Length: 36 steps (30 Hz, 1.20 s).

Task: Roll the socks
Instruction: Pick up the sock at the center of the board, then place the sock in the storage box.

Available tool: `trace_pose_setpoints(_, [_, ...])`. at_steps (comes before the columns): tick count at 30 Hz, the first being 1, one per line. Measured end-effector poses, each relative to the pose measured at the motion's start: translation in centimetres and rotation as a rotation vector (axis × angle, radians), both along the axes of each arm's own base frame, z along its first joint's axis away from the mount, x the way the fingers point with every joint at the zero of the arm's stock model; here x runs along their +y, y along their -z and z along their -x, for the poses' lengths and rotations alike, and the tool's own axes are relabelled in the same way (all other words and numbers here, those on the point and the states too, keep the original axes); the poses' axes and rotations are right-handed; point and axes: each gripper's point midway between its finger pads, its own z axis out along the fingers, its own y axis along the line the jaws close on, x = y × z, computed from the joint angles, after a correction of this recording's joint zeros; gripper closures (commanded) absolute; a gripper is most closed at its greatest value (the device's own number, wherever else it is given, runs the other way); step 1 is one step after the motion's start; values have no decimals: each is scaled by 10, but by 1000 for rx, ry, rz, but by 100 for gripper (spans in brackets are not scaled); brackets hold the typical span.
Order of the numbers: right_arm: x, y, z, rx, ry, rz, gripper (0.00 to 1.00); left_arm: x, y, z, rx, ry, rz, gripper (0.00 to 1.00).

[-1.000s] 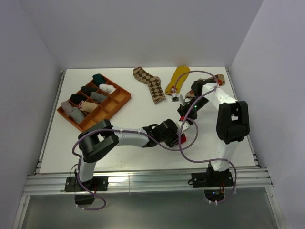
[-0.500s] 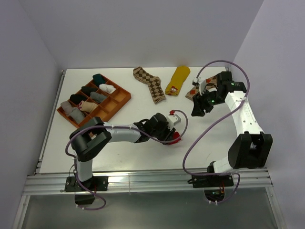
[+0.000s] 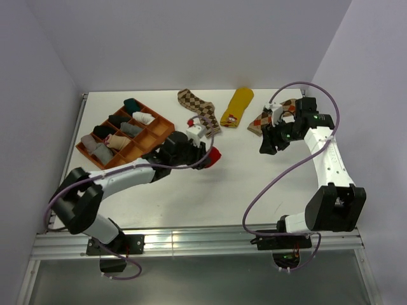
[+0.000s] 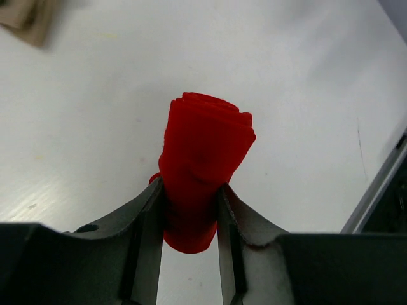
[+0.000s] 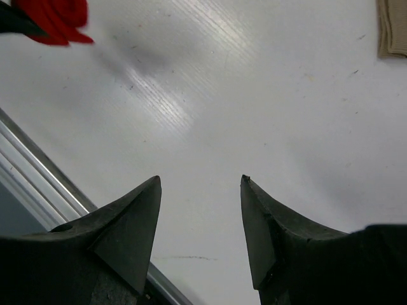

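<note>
My left gripper should move to the tray's near corner cell [image 3: 117, 162], go down and release there. The cell is below my left gripper and to its left in the top view.
My left gripper [image 3: 205, 151] is shut on a rolled red sock [image 3: 213, 156], held above the table's middle; the left wrist view shows the red roll [image 4: 205, 159] squeezed between both fingers [image 4: 143, 229]. My right gripper [image 3: 266, 147] is open and empty over bare table at the right; its wrist view shows the gap [image 5: 200, 184] and the red roll [image 5: 54, 19] at the top left. A brown argyle sock [image 3: 200, 110], a mustard yellow sock [image 3: 238, 105] and another argyle sock [image 3: 262, 119] lie flat at the back.
An orange compartment tray [image 3: 162, 130] at the back left holds several rolled socks in its cells. The table's metal front rail [image 5: 38, 184] shows in the right wrist view. Grey walls stand on three sides.
My left gripper has carried the red roll up and to the left, toward the tray. My right arm has swung away to the right and now hovers near the argyle sock.
</note>
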Motion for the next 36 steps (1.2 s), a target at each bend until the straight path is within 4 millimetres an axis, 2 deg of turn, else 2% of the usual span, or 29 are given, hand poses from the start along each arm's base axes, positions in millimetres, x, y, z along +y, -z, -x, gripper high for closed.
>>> trace_pose_setpoints(4, [-3,2,-1,-13,15,11,39,44,-32,-27,-45,-205,30,100])
trace_pose_setpoints(6, [-4,4,-3,-15,20,19,39,77,-49,-45,-77,-366,32,100])
trace_pose_setpoints(7, [-5,6,-4,-17,23,22,39,101,-54,-52,-83,-476,11,100])
trace_pose_setpoints(9, [-5,8,-4,-16,27,25,39,128,-68,-57,-104,-600,17,100])
trace_pose_setpoints(12, [-6,10,-8,-16,29,27,39,181,-78,-55,-99,-864,-5,100])
trace_pose_setpoints(14, [-7,14,-10,-9,28,25,39,215,-71,-49,-71,-1043,-43,100])
trace_pose_setpoints(17, [-6,21,-13,17,26,19,39,270,-40,-30,1,-1314,-169,100])
trace_pose_setpoints(19, [-6,26,-16,36,23,14,39,302,-19,-15,35,-1460,-275,100])
trace_pose_setpoints(22, [-5,33,-19,58,16,9,39,339,6,7,73,-1627,-434,100])
trace_pose_setpoints(24, [-5,35,-19,64,12,9,39,354,15,17,86,-1694,-530,100])
trace_pose_setpoints(26, [-6,36,-19,63,8,11,39,363,18,19,93,-1743,-592,100])
trace_pose_setpoints(30, [-6,36,-20,57,0,15,39,375,22,10,99,-1815,-668,100])
trace_pose_setpoints(36, [-6,43,-15,69,-13,18,39,389,38,3,137,-1815,-765,100])
